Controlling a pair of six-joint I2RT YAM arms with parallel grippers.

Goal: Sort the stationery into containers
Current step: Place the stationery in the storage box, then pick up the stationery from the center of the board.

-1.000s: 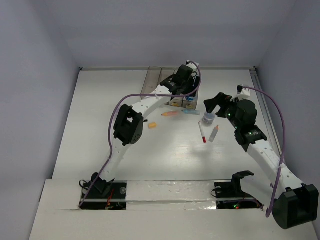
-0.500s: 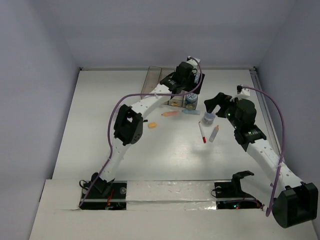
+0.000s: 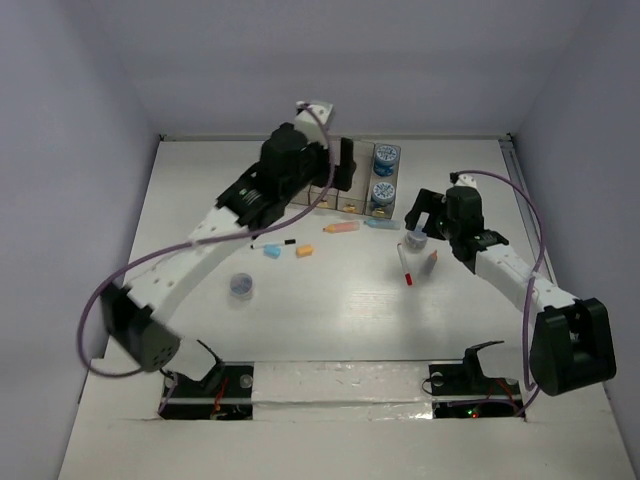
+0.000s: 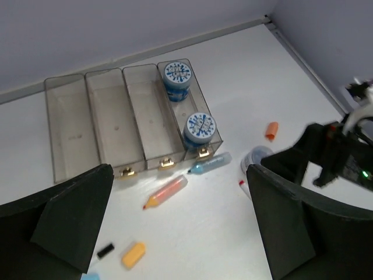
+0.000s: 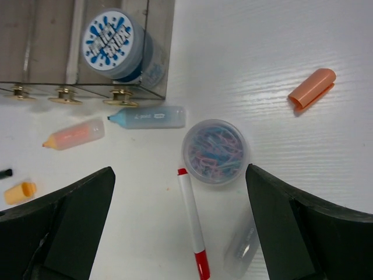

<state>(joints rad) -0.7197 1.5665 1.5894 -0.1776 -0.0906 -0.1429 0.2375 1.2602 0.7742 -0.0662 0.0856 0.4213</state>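
Observation:
I need to move my right gripper to the right in the wrist view next and lower it around the clear jar of clips, because the jar is closer to one open finger.
The four joined bins (image 3: 335,192) stand at the back, also in the left wrist view (image 4: 105,125). Two blue-patterned jars (image 3: 385,158) (image 3: 381,192) sit in the rightmost bin. My left gripper (image 3: 338,172) hangs open and empty above the bins (image 4: 180,233). My right gripper (image 3: 432,222) is open and empty above a clear jar of clips (image 5: 215,151) and a red/white pen (image 5: 192,224). An orange marker (image 3: 340,228), a blue marker (image 3: 381,224), an orange eraser (image 3: 304,251) and a blue eraser (image 3: 271,251) lie in front of the bins.
Another clear jar (image 3: 241,286) stands alone at the left. A black pen (image 3: 272,243) lies by the blue eraser. A clear marker (image 5: 242,248) lies beside the red/white pen. An orange cap (image 5: 312,87) lies to the right. Walls enclose the table.
My left arm has swung left and back off the bins, uncovering the two blue jars, the left clear jar and the erasers. My right arm has lowered over the clip jar.

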